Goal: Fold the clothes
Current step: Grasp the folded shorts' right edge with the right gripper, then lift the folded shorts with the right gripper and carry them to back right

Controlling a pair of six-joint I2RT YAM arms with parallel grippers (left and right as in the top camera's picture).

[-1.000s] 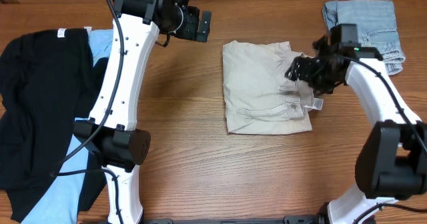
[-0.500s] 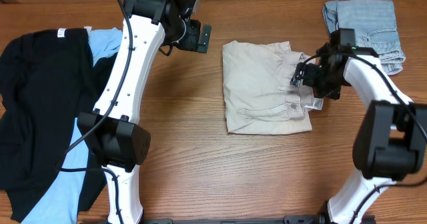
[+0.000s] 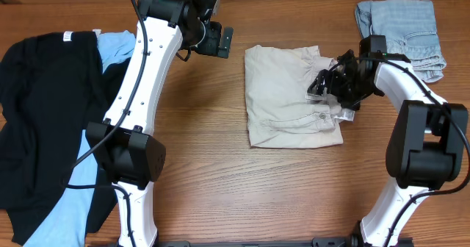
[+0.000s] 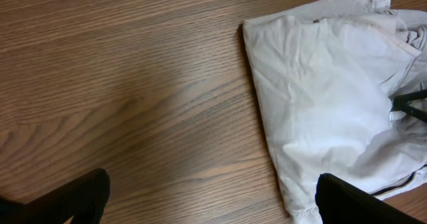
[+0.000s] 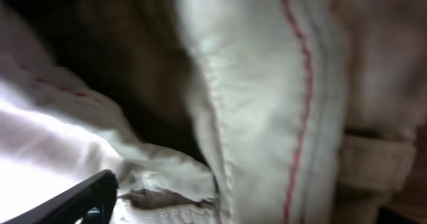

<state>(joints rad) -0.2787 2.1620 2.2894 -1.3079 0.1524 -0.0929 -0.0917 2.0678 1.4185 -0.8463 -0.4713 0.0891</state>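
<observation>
I will push my right gripper toward the left in the overhead view next and close it on the shorts' waistband [image 3: 337,109] [image 5: 267,171], which runs just below it between its open fingers.
The beige khaki shorts [image 3: 290,96] lie folded in a rough square at the table's middle. My right gripper [image 3: 323,87] is low on their right edge at the waistband, its jaws apart. In the right wrist view the camera is pressed close to the beige fabric [image 5: 260,84] with red stitching, and one dark fingertip [image 5: 77,201] shows at lower left. My left gripper [image 3: 222,41] hovers open and empty over bare wood, left of the shorts' far corner. In the left wrist view the shorts [image 4: 333,97] fill the right side, with the wide-spread fingers [image 4: 67,201] at the bottom.
A large black top [image 3: 40,107] lies spread at the far left over a sky-blue shirt [image 3: 110,48]. Folded pale-blue denim shorts [image 3: 402,26] lie at the back right corner, just behind my right arm. Bare wood shows between the piles.
My right gripper has shifted left and turned, settling onto the shorts' waistband edge. My left gripper lowered slightly early on and then stayed still.
</observation>
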